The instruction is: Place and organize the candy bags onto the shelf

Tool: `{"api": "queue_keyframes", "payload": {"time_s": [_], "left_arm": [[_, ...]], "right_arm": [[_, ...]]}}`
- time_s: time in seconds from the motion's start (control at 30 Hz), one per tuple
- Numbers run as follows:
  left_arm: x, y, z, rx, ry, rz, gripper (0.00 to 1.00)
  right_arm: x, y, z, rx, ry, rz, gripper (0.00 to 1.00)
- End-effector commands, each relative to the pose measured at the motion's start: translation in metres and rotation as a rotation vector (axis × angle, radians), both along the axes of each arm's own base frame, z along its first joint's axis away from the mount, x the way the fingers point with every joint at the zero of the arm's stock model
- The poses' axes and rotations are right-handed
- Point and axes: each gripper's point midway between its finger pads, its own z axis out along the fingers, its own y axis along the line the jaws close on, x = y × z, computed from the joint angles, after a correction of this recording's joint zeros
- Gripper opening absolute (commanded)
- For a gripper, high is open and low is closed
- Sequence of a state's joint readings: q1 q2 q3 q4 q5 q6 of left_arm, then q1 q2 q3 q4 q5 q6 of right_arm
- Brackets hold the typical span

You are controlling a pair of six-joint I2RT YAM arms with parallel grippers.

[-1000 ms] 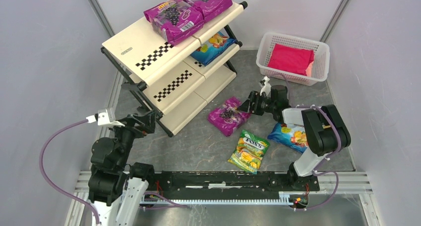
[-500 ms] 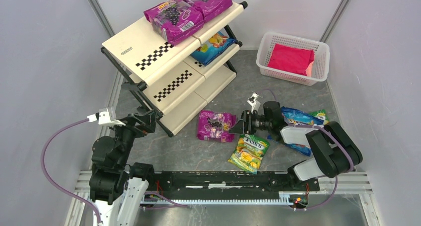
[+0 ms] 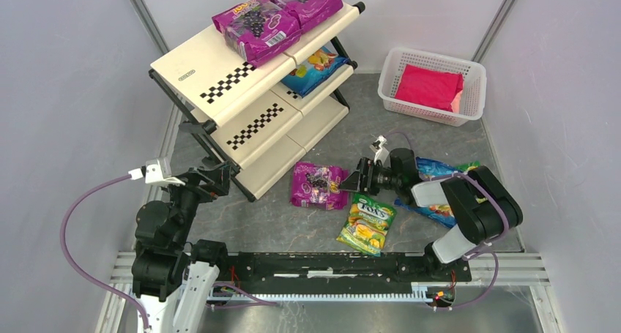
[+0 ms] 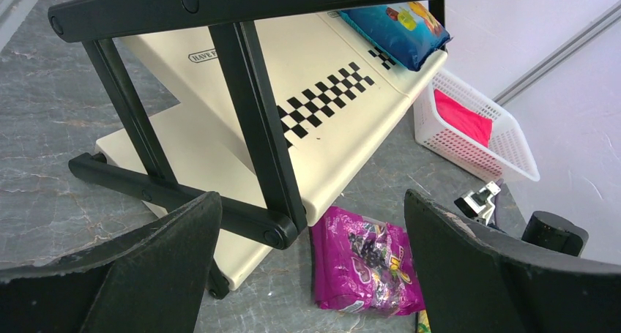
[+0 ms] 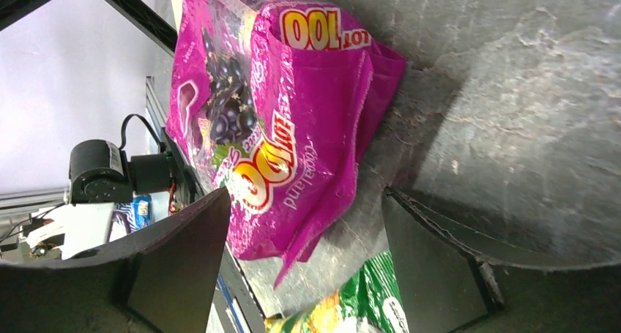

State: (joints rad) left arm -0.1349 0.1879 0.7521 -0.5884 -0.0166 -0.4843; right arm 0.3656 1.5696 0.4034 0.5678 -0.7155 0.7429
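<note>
My right gripper will slide toward the shelf [image 3: 220, 73] next, farther over the magenta bag's end flap [image 3: 343, 187], and then close, because that flap is between its open fingers.
One magenta candy bag [image 3: 317, 186] lies flat on the floor near the foot of the cream shelf [image 3: 220, 73]. My right gripper [image 3: 352, 182] is open just right of it, and the bag's edge lies between the jaws in the right wrist view [image 5: 278, 121]. A green-yellow bag [image 3: 368, 222] lies below it. A blue bag [image 3: 437, 170] is partly hidden under the right arm. Two magenta bags [image 3: 278, 15] lie on the top tier and a blue bag [image 3: 316, 68] on the middle tier. My left gripper [image 3: 220, 176] is open and empty by the shelf's front corner.
A white perforated basket [image 3: 399, 91] holding a plain pink-red bundle [image 3: 429, 86] stands at the back right. The shelf's black tube frame [image 4: 256, 128] is close in front of the left gripper. Grey walls enclose the table on the left, back and right.
The magenta bag on the floor has shifted left towards the shelf, with my right gripper following it. The right arm has swung, uncovering more of the blue bag. The left arm has not moved.
</note>
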Motion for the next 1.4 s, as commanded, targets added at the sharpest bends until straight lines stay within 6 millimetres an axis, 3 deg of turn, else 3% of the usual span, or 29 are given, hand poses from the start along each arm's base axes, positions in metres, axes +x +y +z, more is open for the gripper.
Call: {"api": "queue_keyframes", "payload": {"time_s": [0.0,0.3,0.6,0.77,0.93,1.37], "left_arm": [[0.002,0.001,0.008,0.055,-0.046,-0.006,1.00],[0.002,0.001,0.008,0.054,-0.043,-0.007,1.00],[0.004,0.001,0.006,0.056,-0.033,-0.007,1.00],[0.004,0.001,0.007,0.056,-0.035,-0.007,1.00],[0.004,0.001,0.007,0.057,-0.033,-0.007,1.00],[0.003,0.001,0.008,0.056,-0.040,-0.006,1.00]], "right_arm": [[0.016,0.016,0.004,0.011,-0.028,-0.057,0.83],[0.018,0.050,-0.003,0.086,0.010,-0.068,0.78],[0.019,0.062,0.006,0.130,-0.027,-0.066,0.44],[0.017,0.068,0.025,0.192,-0.067,-0.035,0.26],[0.012,0.067,0.045,0.232,-0.109,-0.018,0.01],[-0.013,0.056,0.104,0.292,-0.226,0.026,0.00]]}}
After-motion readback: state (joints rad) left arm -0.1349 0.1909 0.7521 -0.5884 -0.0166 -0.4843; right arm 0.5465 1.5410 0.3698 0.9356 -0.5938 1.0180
